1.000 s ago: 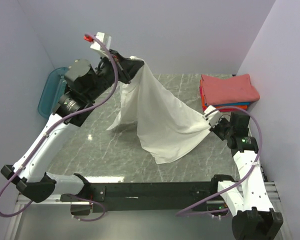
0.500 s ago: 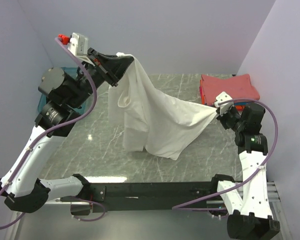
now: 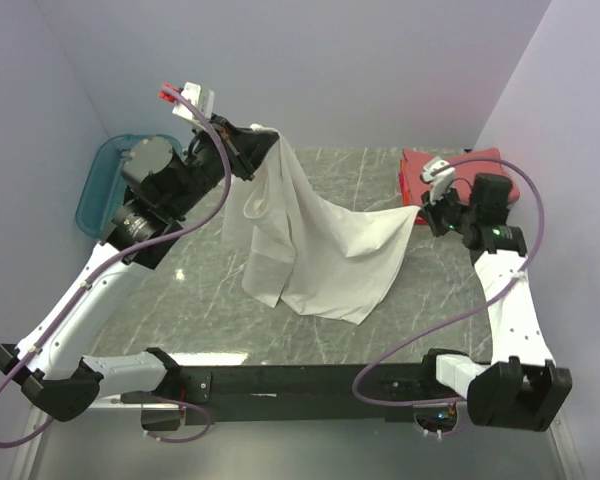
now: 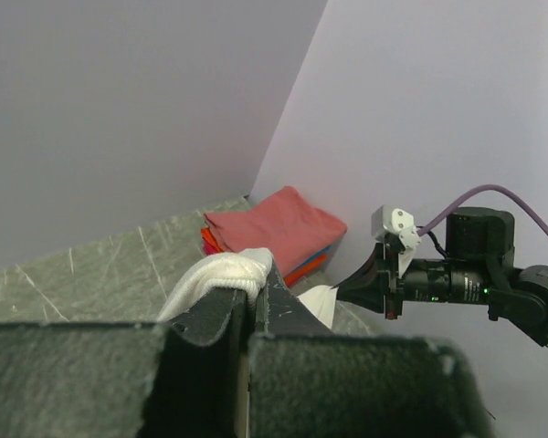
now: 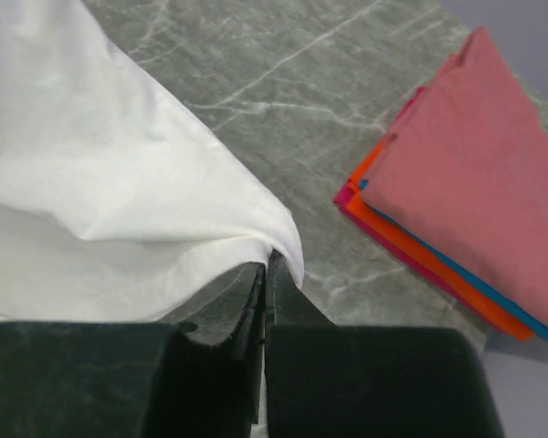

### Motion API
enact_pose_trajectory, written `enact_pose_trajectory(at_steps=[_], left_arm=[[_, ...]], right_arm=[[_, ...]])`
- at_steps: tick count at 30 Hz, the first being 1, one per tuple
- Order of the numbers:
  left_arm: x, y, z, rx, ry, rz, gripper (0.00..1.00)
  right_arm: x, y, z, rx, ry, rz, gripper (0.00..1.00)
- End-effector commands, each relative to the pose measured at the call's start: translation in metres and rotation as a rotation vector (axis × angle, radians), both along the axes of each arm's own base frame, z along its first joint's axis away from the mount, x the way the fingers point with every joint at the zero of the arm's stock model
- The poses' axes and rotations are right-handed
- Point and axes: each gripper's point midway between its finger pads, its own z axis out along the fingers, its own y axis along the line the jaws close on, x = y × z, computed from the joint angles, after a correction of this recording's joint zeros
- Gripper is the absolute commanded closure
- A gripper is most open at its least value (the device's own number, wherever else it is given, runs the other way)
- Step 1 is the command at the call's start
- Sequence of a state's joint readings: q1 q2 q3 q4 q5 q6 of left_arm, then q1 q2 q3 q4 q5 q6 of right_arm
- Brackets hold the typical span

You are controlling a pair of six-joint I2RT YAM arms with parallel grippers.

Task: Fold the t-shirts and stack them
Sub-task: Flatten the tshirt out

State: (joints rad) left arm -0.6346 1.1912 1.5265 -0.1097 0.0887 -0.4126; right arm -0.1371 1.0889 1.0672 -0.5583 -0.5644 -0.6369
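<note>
I will next move my left gripper down and back toward my base and release the white tee's edge while still well above the table (image 3: 210,265).
The white tee (image 3: 320,250) hangs in the air between both grippers, its lower part draping to the grey marble table (image 3: 200,290). No chest print shows. My left gripper (image 3: 270,140) is raised at the back left and shut on a bunched edge of the white tee (image 4: 221,271). My right gripper (image 3: 420,215) is shut on another edge of the white tee (image 5: 164,182), lifted at the right. A folded stack with a coral-red tee (image 3: 458,175) on top, over orange and blue tees (image 5: 438,265), lies at the back right corner.
A teal plastic bin (image 3: 98,180) stands at the back left by the wall. Pale walls close in the table on the left, back and right. The folded stack (image 4: 274,224) sits just behind my right gripper.
My right gripper has risen and moved toward the back with its edge of the tee. My left arm swung out left, then back toward the centre. The cloth now hangs more spread.
</note>
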Motion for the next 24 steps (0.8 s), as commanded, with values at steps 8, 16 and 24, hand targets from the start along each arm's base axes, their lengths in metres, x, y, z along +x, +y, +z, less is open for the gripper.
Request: enact_pose_trajectory(at_steps=[8,16,24], left_arm=[[0.013,0.026,-0.066,-0.104,0.123,0.160,1.00],[0.023,0.037,-0.114,-0.147,0.236,0.241,1.00],[0.021,0.044,-0.101,-0.200,0.234,0.261,1.00]], right_arm=[[0.052,0.050,-0.016,0.020,0.083,-0.053,0.56],[-0.068,0.172,-0.039,0.183,0.201,0.702,0.40],[-0.095,0.284,-0.057,0.223,0.008,0.714,0.22]])
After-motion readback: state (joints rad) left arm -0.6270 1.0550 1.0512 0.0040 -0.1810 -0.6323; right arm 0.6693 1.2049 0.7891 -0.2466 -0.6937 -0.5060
